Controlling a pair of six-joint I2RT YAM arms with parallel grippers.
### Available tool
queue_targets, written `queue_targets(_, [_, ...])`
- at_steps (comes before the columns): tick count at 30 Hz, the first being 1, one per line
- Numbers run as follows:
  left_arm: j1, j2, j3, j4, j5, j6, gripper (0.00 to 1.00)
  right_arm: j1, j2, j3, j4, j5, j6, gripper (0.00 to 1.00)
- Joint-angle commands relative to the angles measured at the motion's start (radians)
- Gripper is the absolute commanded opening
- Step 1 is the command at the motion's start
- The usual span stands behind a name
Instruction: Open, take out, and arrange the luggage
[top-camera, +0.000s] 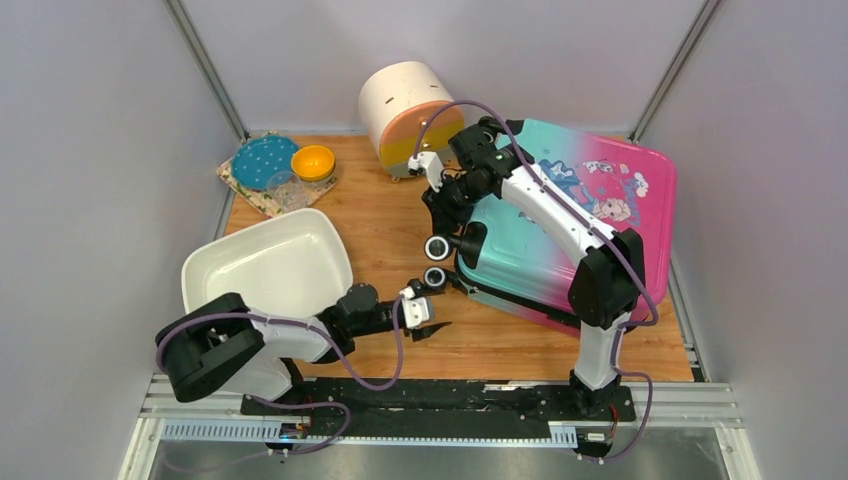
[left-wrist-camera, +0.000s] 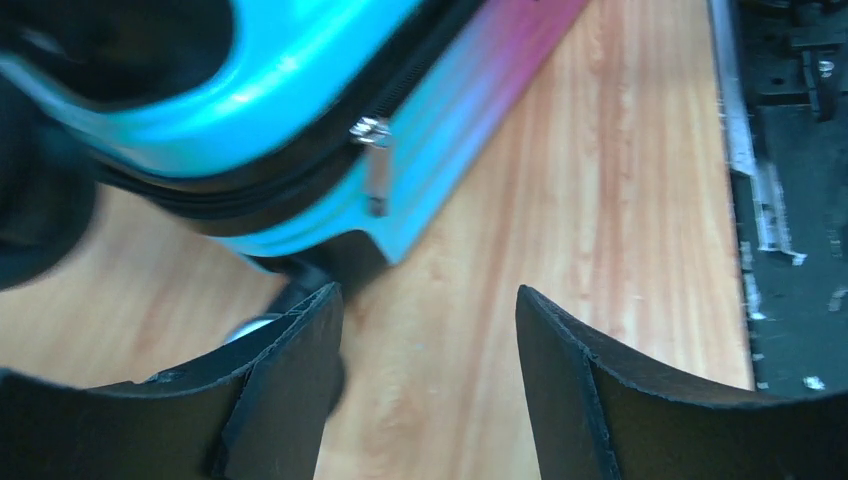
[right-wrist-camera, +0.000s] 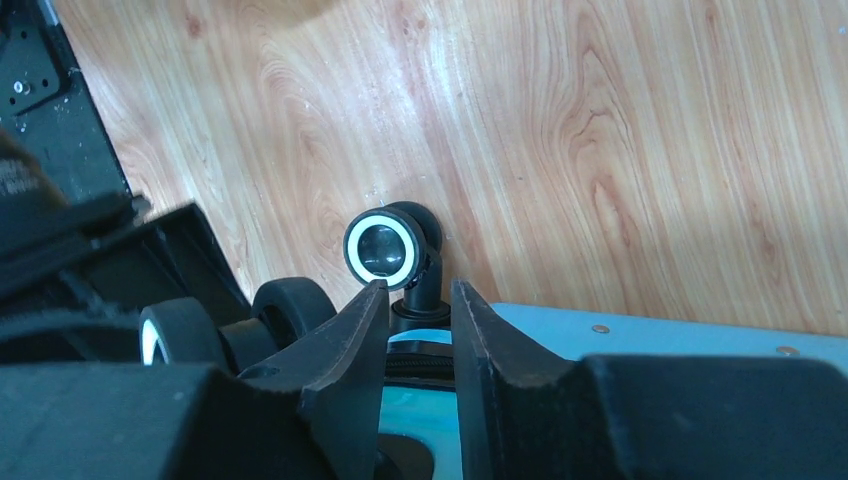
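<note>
I need to slide my open left gripper to the right in the top view onto the hanging silver zipper pull (top-camera: 470, 290) (left-wrist-camera: 377, 182), as it dangles beyond the fingers on that side.
The luggage (top-camera: 570, 220), a pink-to-teal hard shell with a cartoon print, lies flat on the right of the wooden table, its wheels (top-camera: 436, 262) pointing left. My left gripper (top-camera: 432, 312) hovers just off its near-left corner. In the left wrist view this gripper (left-wrist-camera: 428, 295) is open over bare wood. The teal shell (left-wrist-camera: 290, 90) and a silver zipper pull (left-wrist-camera: 377, 175) hang just beyond the fingertips. My right gripper (top-camera: 447, 205) reaches over the luggage's wheel end. In the right wrist view its jaws (right-wrist-camera: 418, 290) sit narrow around a caster stem, below a white-ringed wheel (right-wrist-camera: 382, 248).
A white basin (top-camera: 265, 265) stands left of centre, beside my left arm. A round cream cabinet (top-camera: 405, 115) lies tipped at the back. A blue plate (top-camera: 265, 160) and a yellow bowl (top-camera: 313, 162) rest on a patterned mat at the back left. A black rail (top-camera: 440, 405) runs along the near edge.
</note>
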Motion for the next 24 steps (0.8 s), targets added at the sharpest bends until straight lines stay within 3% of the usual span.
queue_targets(1, [-0.112,0.075,0.037,0.034,-0.254,-0.148,0.72,0.006,0.036,0.048,-0.073,0.086,0.124,0.34])
queue_targets(6, [-0.209,0.187,0.138,0.034,-0.538,-0.266,0.72,0.003,0.033,0.063,-0.044,0.154,0.161,0.35])
queue_targets(9, [-0.232,0.242,0.190,0.037,-0.636,-0.292,0.72,0.004,0.024,0.048,-0.018,0.167,0.171,0.36])
queue_targets(18, [-0.278,0.342,0.219,0.195,-0.602,-0.213,0.68,-0.022,0.034,0.048,-0.022,0.163,0.147,0.36])
queue_targets(24, [-0.283,0.397,0.239,0.296,-0.577,-0.159,0.60,-0.027,0.048,0.083,-0.074,0.181,0.075,0.37])
